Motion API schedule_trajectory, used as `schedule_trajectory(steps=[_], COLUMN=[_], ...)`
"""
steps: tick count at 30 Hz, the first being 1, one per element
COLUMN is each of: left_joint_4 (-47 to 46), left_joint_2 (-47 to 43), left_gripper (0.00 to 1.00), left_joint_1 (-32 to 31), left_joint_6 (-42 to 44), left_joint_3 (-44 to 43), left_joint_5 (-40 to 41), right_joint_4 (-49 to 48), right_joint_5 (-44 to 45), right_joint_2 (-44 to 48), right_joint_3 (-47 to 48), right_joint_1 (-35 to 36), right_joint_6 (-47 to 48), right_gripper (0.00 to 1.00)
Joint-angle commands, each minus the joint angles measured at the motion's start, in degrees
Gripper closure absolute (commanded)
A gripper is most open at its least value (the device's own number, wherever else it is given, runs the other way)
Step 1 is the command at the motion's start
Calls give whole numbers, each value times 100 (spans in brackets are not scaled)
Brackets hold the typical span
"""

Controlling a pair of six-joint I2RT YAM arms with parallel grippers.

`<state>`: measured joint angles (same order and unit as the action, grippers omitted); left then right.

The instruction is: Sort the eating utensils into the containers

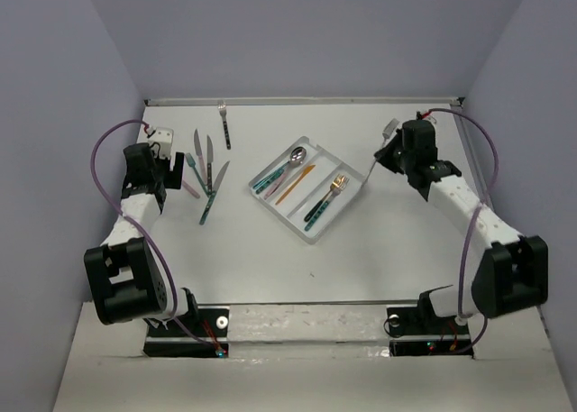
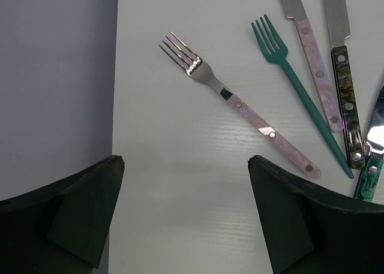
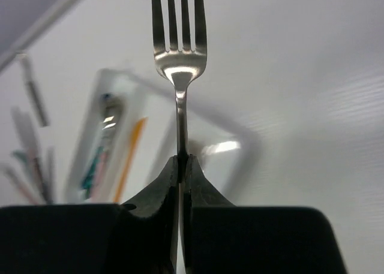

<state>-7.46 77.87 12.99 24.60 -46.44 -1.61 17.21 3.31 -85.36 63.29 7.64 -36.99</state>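
The tray's nearest section (image 3: 207, 160) holds the gold-headed fork, so my right gripper moves down, back and left in the top view next and releases the silver fork (image 3: 179, 52) there.
The white three-compartment tray (image 1: 350, 205) lies at the table's middle, holding a spoon (image 1: 293, 160) with teal-handled pieces, an orange utensil (image 1: 296, 185) and a gold-headed fork (image 1: 335, 187). My right gripper (image 3: 182, 163) is shut on the handle of a silver fork (image 3: 179, 52), tines pointing away, held above the table to the right of the tray (image 3: 108, 88); it also shows in the top view (image 1: 386, 149). My left gripper (image 2: 186, 166) is open and empty over bare table, just short of a pink-handled fork (image 2: 252, 115), a teal fork (image 2: 300, 85) and two knives (image 2: 315, 55).
More loose utensils (image 1: 208, 182) lie in a cluster left of the tray, and a dark-handled fork (image 1: 224, 128) lies near the back wall. The left wall (image 2: 54, 76) is close beside my left gripper. Grey walls enclose the table on three sides.
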Motion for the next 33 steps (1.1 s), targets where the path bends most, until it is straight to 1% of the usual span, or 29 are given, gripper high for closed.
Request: schedule_trajectory(steps=[1, 3, 7, 10, 12, 14, 19, 20, 21, 23, 24, 25, 28, 32, 33], left_joint_4=[-62, -45, -18, -18, -18, -18, -27, -27, -18, -1, -1, 8, 17, 78, 139], left_joint_2=[-8, 1, -26, -61, -70, -70, -26, -17, 0, 9, 9, 9, -8, 70, 106], left_gripper=[1, 1, 1, 1, 1, 1, 1, 1, 1, 1, 1, 1, 1, 1, 1], left_joint_1=[37, 45, 45, 45, 45, 45, 45, 45, 45, 37, 45, 45, 45, 45, 28], left_joint_6=[-25, -34, -34, -34, -26, -17, -17, -17, -17, -8, -8, 1, 27, 36, 36], left_joint_3=[-76, -85, -59, -50, -50, -41, -50, -50, -67, -76, -85, -94, -94, -208, -321], left_joint_5=[-182, -208, -226, -235, -226, -235, -261, -270, -270, -270, -270, -279, -314, -428, -524], right_joint_4=[-2063, -2343, -2774, -2934, -2996, -2987, -2987, -2987, -2978, -2987, -2978, -2978, -2978, -2934, -2899], right_joint_5=[363, 337, 399, 162, 39, -76, 3, -6, -67, -155, -190, -251, -287, -138, -7], right_joint_2=[1038, 978, 610, 196, -94, -226, -367, -402, -507, -612, -657, -692, -701, -447, -255], right_joint_3=[-878, -1239, -1582, -1539, -1504, -1503, -1758, -1776, -1767, -1741, -1723, -1715, -1723, -1793, -1794], right_joint_1=[1529, 1853, 2258, 2312, 2365, 2365, 2365, 2365, 2365, 2365, 2365, 2365, 2365, 2365, 2365], right_joint_6=[-1844, -2484, -3128, -3349, -3332, -3349, -3630, -3631, -3657, -3666, -3675, -3666, -3657, -3534, -3360], right_gripper=[100, 100, 100, 100, 100, 100, 100, 96, 86, 74, 70, 68, 66, 64, 64])
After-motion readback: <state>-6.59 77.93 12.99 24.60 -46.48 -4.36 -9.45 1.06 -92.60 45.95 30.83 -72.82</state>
